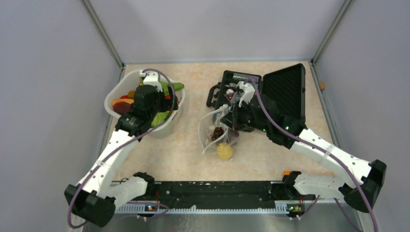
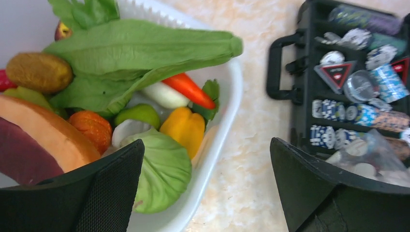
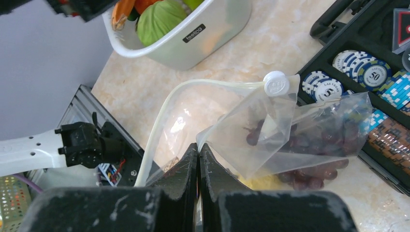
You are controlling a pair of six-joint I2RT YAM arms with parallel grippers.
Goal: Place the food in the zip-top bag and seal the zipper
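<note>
I will move my left gripper to the left in the top view and down to the big orange and dark-red piece of food [image 1: 126, 101] [image 2: 63, 140] below it, and turn it to match the piece's slant.
The food [image 2: 135, 63] fills the white basket [image 2: 223, 116]: green leaves, a yellow pepper [image 2: 183, 126], an orange-red carrot shape, a pale cabbage [image 2: 162, 171]. My left gripper [image 2: 208, 191] is open and empty above the basket's right rim; it also shows in the top view [image 1: 162, 112]. The zip-top bag [image 3: 285, 121] hangs from my right gripper with dark grapes [image 3: 316, 145] and a yellow lemon [image 1: 224, 151] in it. My right gripper [image 3: 198, 149] is shut on the bag's edge. The zipper [image 3: 157, 128] curves in an open loop.
An open black case [image 1: 283, 89] with poker chips [image 3: 367, 72] lies right behind the bag, touching it. The white basket [image 1: 145, 104] stands at the back left. Grey walls enclose the table; the arm bases and a black rail [image 1: 208, 191] line the near edge.
</note>
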